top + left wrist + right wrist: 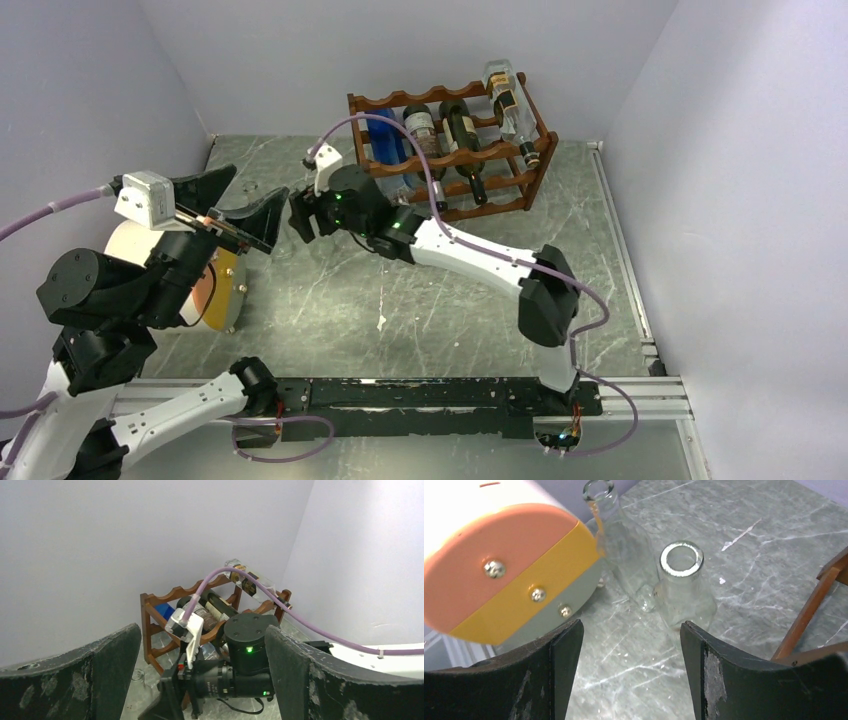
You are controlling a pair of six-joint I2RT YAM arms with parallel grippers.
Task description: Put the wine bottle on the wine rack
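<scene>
Next, my right gripper needs to go toward the right in the wrist view onto the neck of the wide-mouthed bottle (681, 574), since the bottle stands off-center beyond my open fingers.
The reddish-brown wine rack (455, 150) stands at the back of the table and holds a blue bottle (385, 140), two dark wine bottles (450, 125) and a clear bottle (510, 105) on its top right. It also shows in the left wrist view (165, 605). Two empty clear glass bottles stand upright on the table in the right wrist view, a wide-mouthed one (681, 587) and a narrow-necked one (616, 540). My right gripper (631, 675) is open and empty just short of them, left of the rack (298, 218). My left gripper (258, 182) is open and empty, raised, facing the right wrist (202, 680).
A white cylinder with an orange and yellow end (499, 565) (225, 290) lies on its side close left of the glass bottles, under my left arm. A rack leg (809, 610) is at the right. Walls close in at the back and both sides.
</scene>
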